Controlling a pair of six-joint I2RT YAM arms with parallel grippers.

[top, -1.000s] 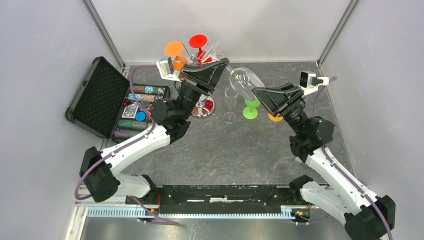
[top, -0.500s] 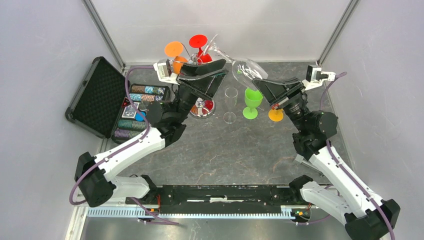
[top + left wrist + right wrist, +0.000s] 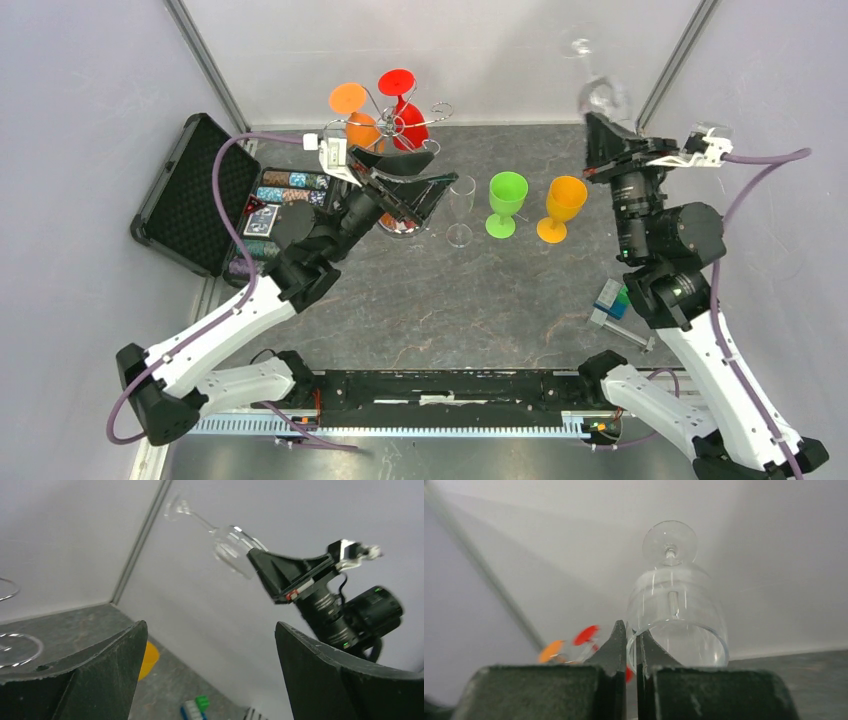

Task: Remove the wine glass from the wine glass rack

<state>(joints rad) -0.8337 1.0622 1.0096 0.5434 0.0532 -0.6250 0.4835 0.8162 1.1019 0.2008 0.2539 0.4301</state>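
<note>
My right gripper moves down over the bare tabletop beside the upright orange glass next. Its fingers tilt toward the table, since the wine glass's foot points up.
My right gripper (image 3: 596,126) is shut on the rim of a clear wine glass (image 3: 600,95), held high near the back right corner with its foot pointing up and away. In the right wrist view the fingertips pinch the rim of the wine glass (image 3: 679,610) at the gripper (image 3: 631,636). The chrome wine glass rack (image 3: 439,108) stands at the back left, with an orange glass (image 3: 349,98) and a red glass (image 3: 397,82) hanging on it. My left gripper (image 3: 441,168) is open beside the rack, holding nothing; its wrist view shows the wide, empty gripper (image 3: 210,625) and the lifted wine glass (image 3: 232,547).
A clear glass (image 3: 461,200), a green glass (image 3: 507,198) and an orange glass (image 3: 564,205) stand upright mid-table. An open black case (image 3: 195,190) with poker chips lies at the left. A small blue and green item (image 3: 613,298) lies by the right arm. Walls close in at the back and sides.
My right gripper closed on the glass rim and carried the glass up and to the right, away from the rack. My left gripper opened, let go and drew back.
</note>
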